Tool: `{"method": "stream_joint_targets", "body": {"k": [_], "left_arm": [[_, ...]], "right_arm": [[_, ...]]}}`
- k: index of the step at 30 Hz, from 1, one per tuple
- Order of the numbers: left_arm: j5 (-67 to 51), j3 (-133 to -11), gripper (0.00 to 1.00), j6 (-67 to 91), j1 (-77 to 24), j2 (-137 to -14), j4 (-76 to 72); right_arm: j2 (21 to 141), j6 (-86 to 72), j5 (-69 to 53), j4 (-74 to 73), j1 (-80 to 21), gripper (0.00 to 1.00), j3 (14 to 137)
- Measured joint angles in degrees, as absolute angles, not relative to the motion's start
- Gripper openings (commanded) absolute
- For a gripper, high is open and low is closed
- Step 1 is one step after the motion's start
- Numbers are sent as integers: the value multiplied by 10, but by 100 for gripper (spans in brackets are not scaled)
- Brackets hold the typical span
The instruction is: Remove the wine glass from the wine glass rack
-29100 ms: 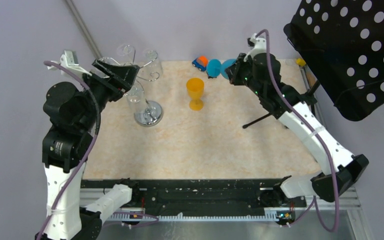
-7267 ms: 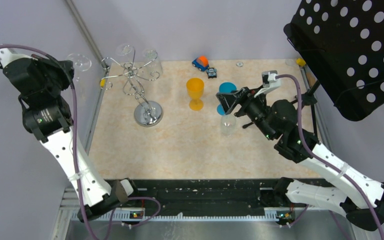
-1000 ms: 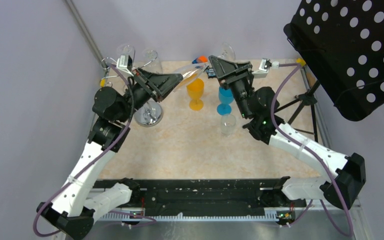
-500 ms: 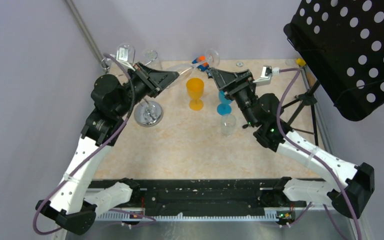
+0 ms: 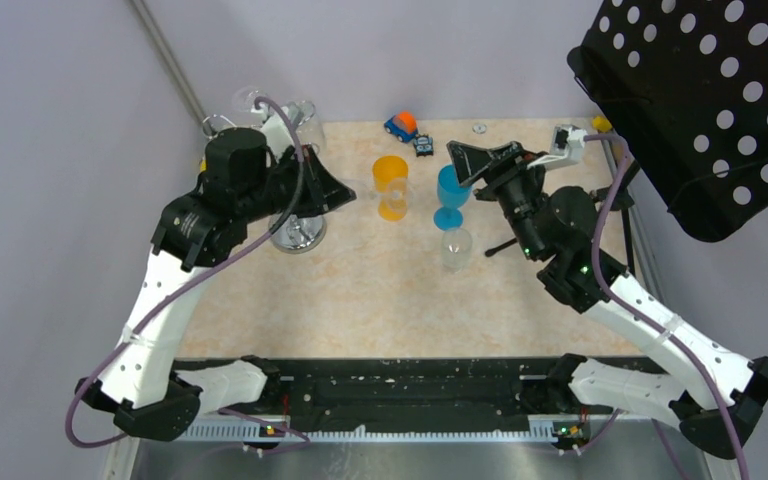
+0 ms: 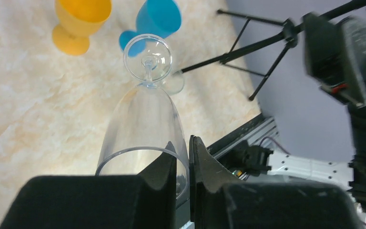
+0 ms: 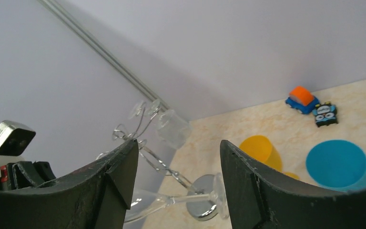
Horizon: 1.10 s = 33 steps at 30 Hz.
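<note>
I will next lower my left gripper away from the rack, turning the glass's foot onto the bare table (image 5: 405, 257) (image 6: 125, 94) beside the upright clear glass.
My left gripper (image 6: 183, 143) is shut on the rim of a clear wine glass (image 6: 145, 114), one finger inside the bowl and one outside. The glass lies tilted, its foot (image 6: 147, 50) pointing away over the table. From above, the left gripper (image 5: 338, 192) hangs just right of the wine glass rack (image 5: 295, 232), a chrome stand with a round mirrored base. My right gripper (image 7: 178, 162) is open and holds nothing; the held glass's stem (image 7: 186, 198) and the rack's base (image 7: 202, 205) show between its fingers. From above, the right gripper (image 5: 468, 160) hovers above the blue cup.
Another clear glass (image 5: 303, 115) hangs on the rack's hooks. An orange cup (image 5: 391, 185), a blue cup (image 5: 451, 195) and an upright clear glass (image 5: 455, 248) stand mid-table. Two toy cars (image 5: 400, 125) sit at the back. A black perforated panel (image 5: 700, 100) on a tripod stands right.
The left arm has swung the glass down and back toward the rack's base. The right gripper has drawn off to the right, away from the glass's foot, with its jaws wider.
</note>
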<state>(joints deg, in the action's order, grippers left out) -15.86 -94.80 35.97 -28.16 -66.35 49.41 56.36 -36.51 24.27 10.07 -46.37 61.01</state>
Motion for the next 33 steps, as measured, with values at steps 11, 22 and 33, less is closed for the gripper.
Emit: {"method": "stream_joint_targets", "body": {"k": [11, 22, 33], "left_arm": [[-46, -1063, 0, 275, -371, -785, 647], [36, -1191, 0, 234, -444, -993, 724], [50, -1199, 0, 222, -447, -1077, 737]], "right_arm": [[557, -279, 290, 38, -464, 63, 621], [514, -243, 330, -6, -464, 62, 621], [479, -236, 366, -53, -464, 61, 621]]}}
